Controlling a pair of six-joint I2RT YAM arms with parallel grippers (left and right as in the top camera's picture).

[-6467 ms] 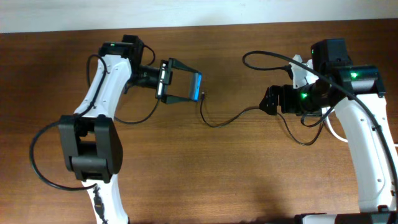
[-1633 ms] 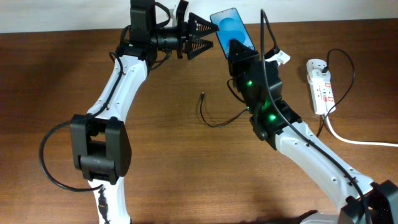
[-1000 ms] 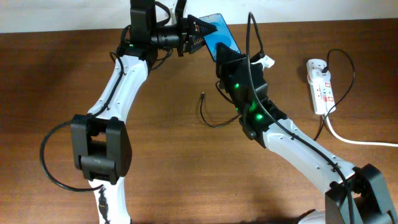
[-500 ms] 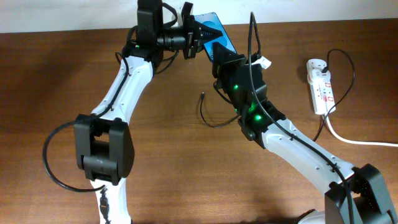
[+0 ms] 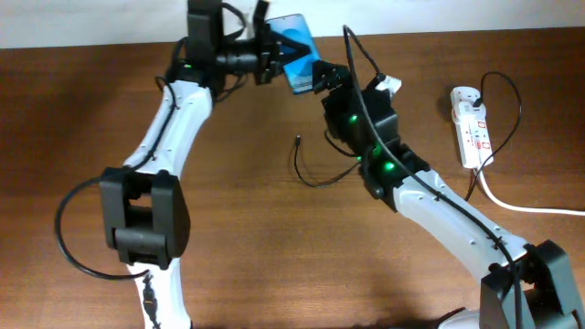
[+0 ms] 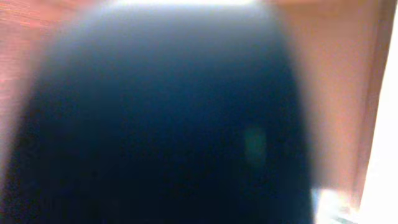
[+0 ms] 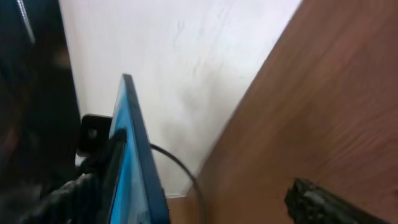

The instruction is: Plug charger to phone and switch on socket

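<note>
The left gripper holds the phone, so the right gripper will next back off and lower to the charger's black plug (image 5: 298, 141).
The phone (image 5: 296, 51), with its bright blue screen, hangs above the table's far edge, and my left gripper (image 5: 277, 50) is shut on its left end. In the left wrist view a blurred dark shape, the phone (image 6: 168, 124), fills the frame. My right gripper (image 5: 320, 73) is open just right of the phone. In the right wrist view the phone's blue edge (image 7: 134, 155) stands inside the open right gripper (image 7: 193, 199), close to one of its fingers (image 7: 68, 193). The charger (image 5: 315, 175) lies loose on the wood, its plug tip (image 5: 299, 140) free. The socket (image 5: 473, 123) lies at the far right.
A thick white cord (image 5: 521, 206) runs from the socket off the right edge, and a black lead loops beside the strip. The pale wall (image 7: 186, 56) stands close behind the table's far edge. Both arms crowd the top middle of the table.
My right gripper has opened and let go of the phone. My left gripper has shut on the phone and carried it slightly left.
</note>
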